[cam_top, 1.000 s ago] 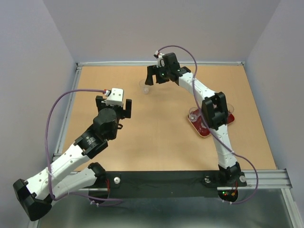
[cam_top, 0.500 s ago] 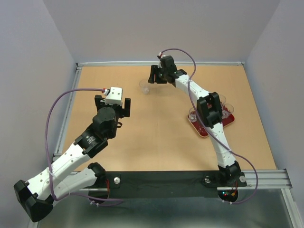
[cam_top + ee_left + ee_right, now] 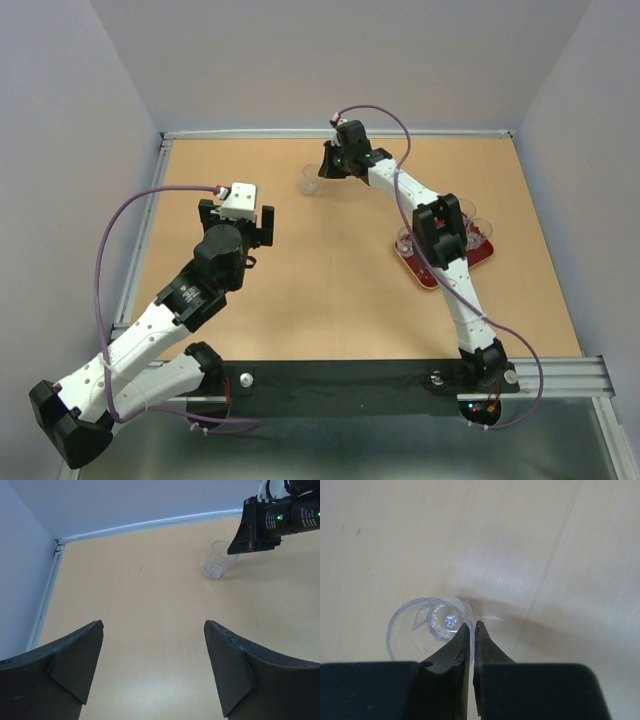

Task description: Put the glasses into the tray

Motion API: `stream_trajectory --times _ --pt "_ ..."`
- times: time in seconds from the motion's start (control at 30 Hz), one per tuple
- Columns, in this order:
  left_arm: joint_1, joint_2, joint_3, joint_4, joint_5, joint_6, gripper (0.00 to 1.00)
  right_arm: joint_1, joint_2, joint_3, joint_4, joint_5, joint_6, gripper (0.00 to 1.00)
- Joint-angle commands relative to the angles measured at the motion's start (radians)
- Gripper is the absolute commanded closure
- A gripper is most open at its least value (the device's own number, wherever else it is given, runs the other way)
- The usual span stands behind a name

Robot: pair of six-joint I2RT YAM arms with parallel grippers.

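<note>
My right gripper moves up, back and to the right in the top view next, then down to the tray's near corner (image 3: pixel 427 278), since bare red shows there.
A clear glass (image 3: pixel 311 181) stands on the wooden table at the far middle. It also shows in the left wrist view as the glass (image 3: pixel 217 560). My right gripper (image 3: pixel 327 166) is shut on its rim: in the right wrist view one finger is inside the glass (image 3: pixel 427 627) and the other outside, with the wall pinched at the right gripper (image 3: pixel 472 625). The dark red tray (image 3: pixel 431 277) lies on the right under my right arm, with glasses (image 3: pixel 407 241) on it, partly hidden. My left gripper (image 3: pixel 238 216) hovers open at the left, holding nothing.
A raised metal rail (image 3: pixel 150 215) borders the table on the left and at the back. Grey walls rise close behind it. My right arm's elbow (image 3: pixel 447 232) hangs over the tray. A black base strip (image 3: pixel 340 380) runs along the near edge.
My right gripper reached further towards the far glass and closed from wide open onto its rim. The left arm has not moved.
</note>
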Motion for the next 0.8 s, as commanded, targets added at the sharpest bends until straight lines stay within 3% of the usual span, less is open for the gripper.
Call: stream_trajectory --times 0.0,0.2,0.37,0.6,0.77 --pt "0.006 -0.018 -0.009 0.045 -0.004 0.003 0.07 0.011 -0.068 -0.044 0.04 -0.012 -0.056 0.98" --pt "0.006 -0.028 -0.009 0.045 -0.004 0.003 0.07 0.008 -0.196 -0.138 0.038 -0.221 -0.296 0.99" --pt "0.009 -0.047 -0.012 0.047 -0.005 0.003 0.07 0.006 -0.377 -0.335 0.037 -0.397 -0.479 0.99" --pt "0.01 -0.07 -0.014 0.049 0.003 0.0 0.07 0.006 -0.692 -0.67 -0.005 -0.509 -0.693 0.99" --pt "0.01 -0.08 -0.015 0.049 0.006 0.0 0.07 0.006 -0.899 -0.871 -0.095 -0.505 -0.887 1.0"
